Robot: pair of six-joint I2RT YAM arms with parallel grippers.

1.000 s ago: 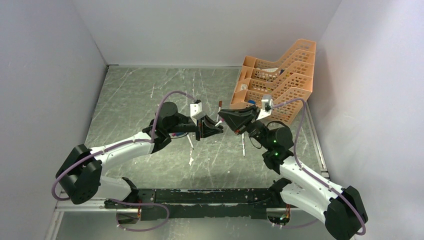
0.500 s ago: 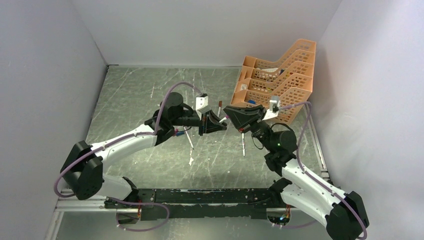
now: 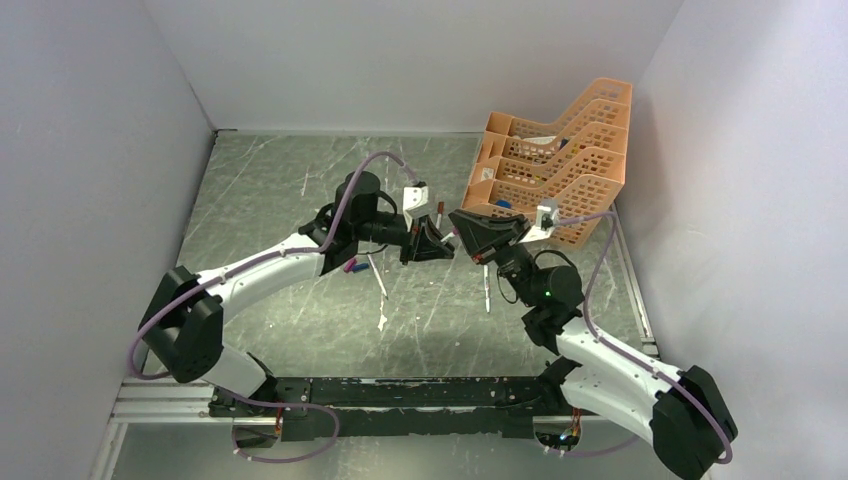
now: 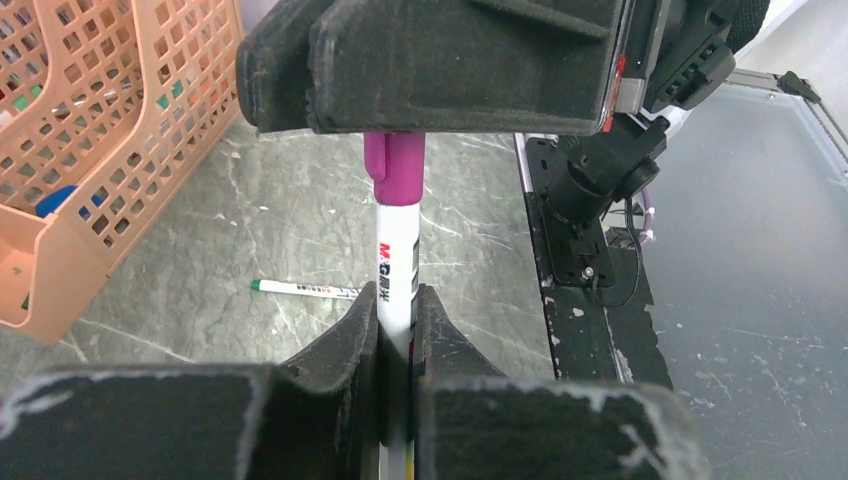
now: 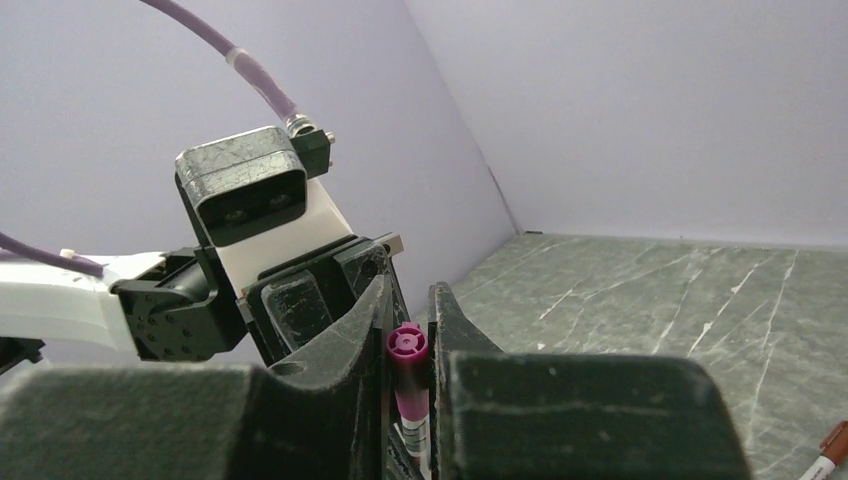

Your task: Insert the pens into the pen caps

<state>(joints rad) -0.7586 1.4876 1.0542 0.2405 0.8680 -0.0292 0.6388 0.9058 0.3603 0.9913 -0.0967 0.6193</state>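
Note:
I will next tip my left gripper downward and lower it outward beside the red-brown cap to release the white pen [image 4: 393, 275], since that tabletop spot is outward and below the gripper.
My left gripper [image 4: 397, 300] is shut on a white pen [image 4: 393, 275] that points straight at the right gripper. A magenta pen cap [image 4: 394, 165] sits over the pen's tip, and the dark fingers above it clamp its far end. In the right wrist view my right gripper [image 5: 410, 300] is shut on that magenta cap [image 5: 408, 345], end-on between its pads. From above, the left gripper [image 3: 437, 243] and the right gripper [image 3: 462, 232] meet nose to nose over the table's middle. Other pens [image 3: 378, 278] [image 3: 487, 290] lie on the table.
An orange mesh tray [image 3: 560, 150] stands at the back right, close behind the right gripper. A pen with a red-brown cap [image 3: 439, 213] lies just behind the grippers. Small pink and blue caps [image 3: 352, 267] lie by the left forearm. A green-tipped pen [image 4: 305, 290] lies below the grippers.
The left arm has shifted slightly right and back with its pen. The right gripper shifted slightly right, and the gap between the two grippers is about the same.

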